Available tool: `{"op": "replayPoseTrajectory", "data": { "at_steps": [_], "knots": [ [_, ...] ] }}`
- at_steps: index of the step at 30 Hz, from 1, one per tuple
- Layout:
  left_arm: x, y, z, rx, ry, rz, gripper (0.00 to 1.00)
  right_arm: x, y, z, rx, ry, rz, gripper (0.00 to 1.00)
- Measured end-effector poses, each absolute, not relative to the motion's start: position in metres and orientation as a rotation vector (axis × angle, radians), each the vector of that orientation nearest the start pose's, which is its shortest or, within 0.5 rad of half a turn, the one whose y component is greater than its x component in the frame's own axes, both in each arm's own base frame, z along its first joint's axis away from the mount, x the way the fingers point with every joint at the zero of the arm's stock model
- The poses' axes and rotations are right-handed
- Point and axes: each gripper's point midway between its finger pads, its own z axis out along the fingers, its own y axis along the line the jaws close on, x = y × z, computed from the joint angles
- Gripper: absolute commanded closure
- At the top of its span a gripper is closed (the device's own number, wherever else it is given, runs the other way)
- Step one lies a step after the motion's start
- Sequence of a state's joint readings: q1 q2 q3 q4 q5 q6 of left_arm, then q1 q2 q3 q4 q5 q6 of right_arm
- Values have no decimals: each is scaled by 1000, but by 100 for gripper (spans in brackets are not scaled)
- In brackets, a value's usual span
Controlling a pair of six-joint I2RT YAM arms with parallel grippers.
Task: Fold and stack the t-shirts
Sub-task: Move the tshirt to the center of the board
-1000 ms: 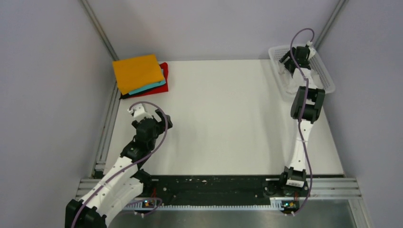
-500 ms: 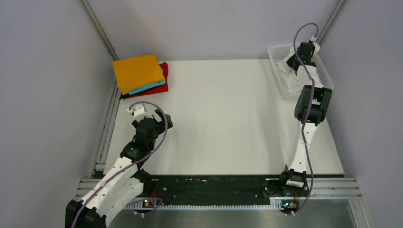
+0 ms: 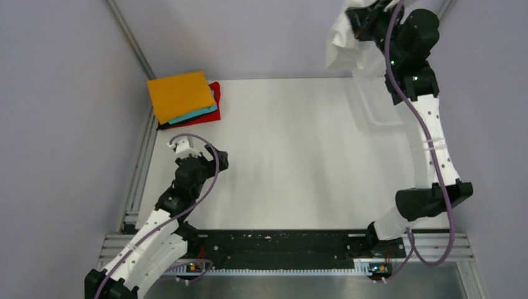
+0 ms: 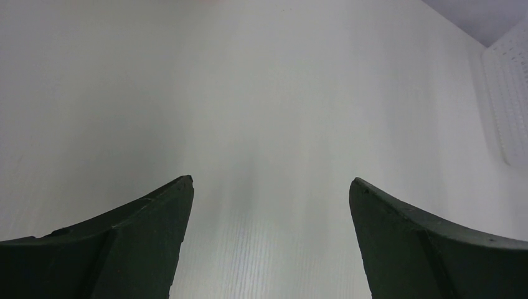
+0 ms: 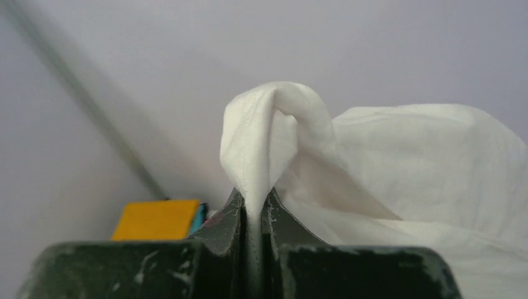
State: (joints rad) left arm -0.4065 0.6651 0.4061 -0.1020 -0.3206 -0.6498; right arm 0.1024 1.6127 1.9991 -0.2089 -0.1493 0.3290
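Note:
I should swing my right gripper down and to its left in the top view and let go of the white t-shirt [image 3: 344,47] over the bare tabletop below.
My right gripper [image 3: 363,17] is raised high at the back right, shut on a fold of the white t-shirt [image 3: 344,47], which hangs bunched below it. In the right wrist view the jaws [image 5: 252,208] pinch a seam of the white t-shirt [image 5: 405,156]. Folded t-shirts lie stacked at the table's back left: orange [image 3: 179,93] on top, teal [image 3: 203,114] under it, red [image 3: 215,91] at the bottom. The orange t-shirt [image 5: 155,219] also shows past my right fingers. My left gripper [image 3: 210,159] hovers low over the left side of the table, open [image 4: 271,184], with nothing between its fingers.
A white mesh basket [image 3: 372,117] sits at the table's back right under the raised right arm; its wall [image 4: 507,93] shows in the left wrist view. Grey walls and metal rails enclose the table on the left, back and right.
The right gripper shut on the white t-shirt inside the basket and lifted it high above the basket. The left arm has barely moved.

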Motion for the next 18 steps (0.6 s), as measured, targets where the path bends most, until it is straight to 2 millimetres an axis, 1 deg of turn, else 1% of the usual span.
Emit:
{"op": "replayPoseTrajectory", "data": {
  "at_steps": [1,2,3,4,6,7,8,9,11,12,14,16,17,18],
  "knots": [
    [273,-85,154,-445,1880,-413,1,460,107,544,-24,1379,506,100],
    [272,-86,155,-444,1880,-424,1,437,149,554,-116,1357,600,100],
    [271,-87,155,-445,1880,-432,1,419,172,562,-179,1336,664,100],
    [269,-88,156,-449,1883,-444,1,402,191,568,-233,1316,724,100],
    [266,-89,157,-459,1887,-459,1,382,212,570,-292,1302,799,100],
    [265,-88,158,-468,1889,-464,1,376,219,566,-309,1308,828,100],
    [263,-88,159,-479,1891,-468,1,371,226,559,-321,1315,861,100],
    [261,-87,161,-488,1890,-471,1,369,231,547,-326,1334,887,98],
    [257,-84,166,-516,1884,-475,1,369,236,514,-319,1401,914,91],
    [256,-82,169,-535,1875,-475,1,371,236,491,-302,1450,913,83],
    [253,-77,172,-566,1862,-469,1,376,230,434,-244,1574,880,62],
    [250,-71,171,-602,1854,-456,1,379,216,368,-156,1708,802,38],
    [248,-69,170,-621,1853,-447,1,379,205,328,-102,1784,739,28],
    [247,-66,167,-646,1858,-433,1,376,190,286,-46,1863,665,16]
  ]
}}
